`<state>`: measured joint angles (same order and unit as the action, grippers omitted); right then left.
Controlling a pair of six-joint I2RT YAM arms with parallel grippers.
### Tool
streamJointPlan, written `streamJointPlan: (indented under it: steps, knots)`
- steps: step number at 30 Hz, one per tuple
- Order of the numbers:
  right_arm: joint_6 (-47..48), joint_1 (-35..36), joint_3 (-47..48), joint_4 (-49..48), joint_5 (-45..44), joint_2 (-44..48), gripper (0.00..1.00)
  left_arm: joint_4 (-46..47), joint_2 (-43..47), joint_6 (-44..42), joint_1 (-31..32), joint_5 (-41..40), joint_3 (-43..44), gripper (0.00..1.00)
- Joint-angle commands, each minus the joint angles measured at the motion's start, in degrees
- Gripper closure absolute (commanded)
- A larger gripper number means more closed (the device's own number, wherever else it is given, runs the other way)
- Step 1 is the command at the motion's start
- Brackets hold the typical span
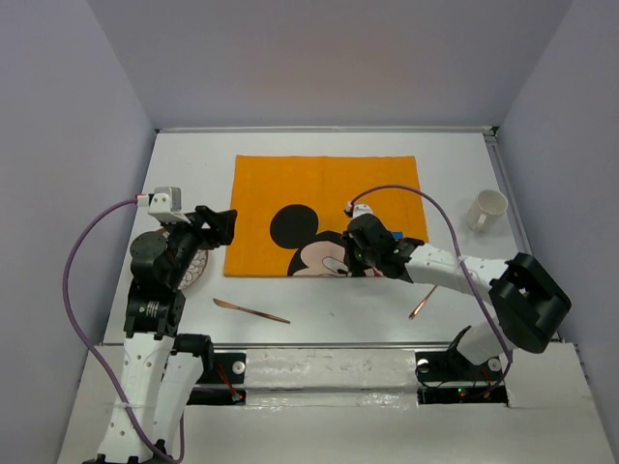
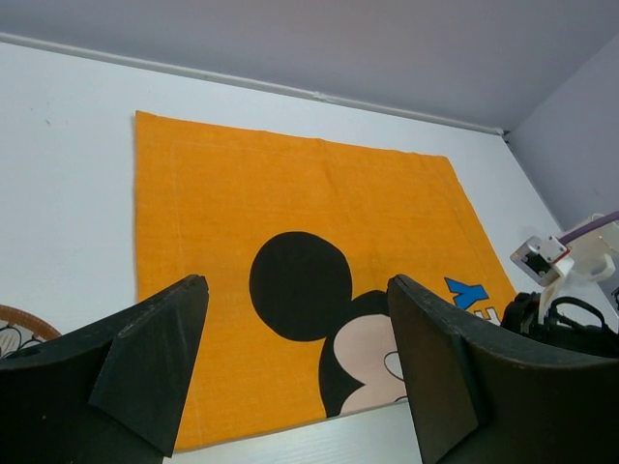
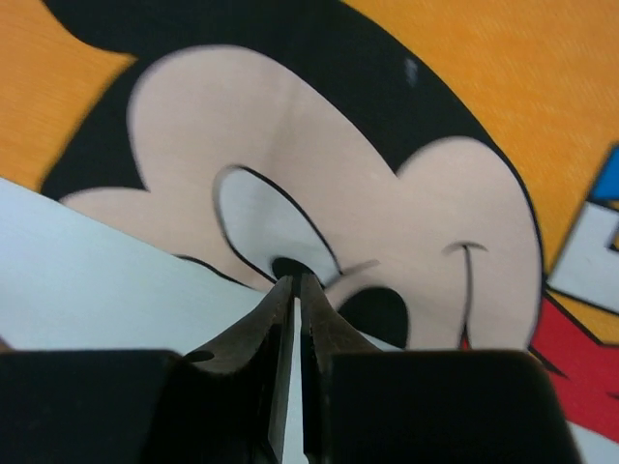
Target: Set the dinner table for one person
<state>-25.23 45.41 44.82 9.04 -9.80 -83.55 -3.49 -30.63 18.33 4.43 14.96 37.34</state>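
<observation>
I need to open my right gripper and move it across the mat (image 1: 319,193) first to get onto the plate's rim on the mat side, because the plate is still off the mat.
The white dinner table (image 1: 329,314) carries an orange Mickey Mouse mat (image 1: 319,193) at its middle. My right gripper (image 1: 350,259) is low over the mat's front edge, on Mickey's face. In the right wrist view its fingertips (image 3: 295,278) stand almost together with only a hairline gap, and no cloth shows between them. My left gripper (image 1: 224,224) hovers at the mat's left edge. In the left wrist view it (image 2: 298,290) is wide open and empty above the mat (image 2: 290,193). A copper knife (image 1: 251,310) lies in front of the mat.
A white mug (image 1: 488,209) stands at the right edge of the table. A copper utensil (image 1: 423,302) lies at the front right. A patterned plate (image 1: 193,269) sits partly hidden under the left arm; its rim (image 2: 19,324) shows in the left wrist view.
</observation>
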Motion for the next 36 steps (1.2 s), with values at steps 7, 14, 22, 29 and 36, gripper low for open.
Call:
streamJointPlan:
  steps: [7, 14, 22, 29, 36]
  knots:
    - [-4.1, 7.2, 20.6, -13.5, 14.1, -13.9, 0.91, 0.1, 0.9, -0.3, 0.2, -8.0, 5.4, 0.12]
    - [-13.7, 11.1, 38.8, -20.6, 18.4, -30.0, 0.56, 3.1, 1.4, 1.3, 2.6, -14.3, 10.8, 0.04]
    - [-18.1, 13.6, 60.3, -17.1, 22.4, -48.9, 0.26, 6.5, 3.2, -0.3, 3.5, -19.4, 7.8, 0.03]
    - [-20.2, 15.2, 79.1, -10.0, 24.9, -61.4, 0.26, 6.5, 3.7, -1.5, 5.0, -20.3, 7.0, 0.02]
    - [-24.2, 15.8, 82.7, -9.2, 25.5, -67.6, 0.36, 6.1, 4.4, -1.9, 5.9, -20.6, 6.8, 0.02]
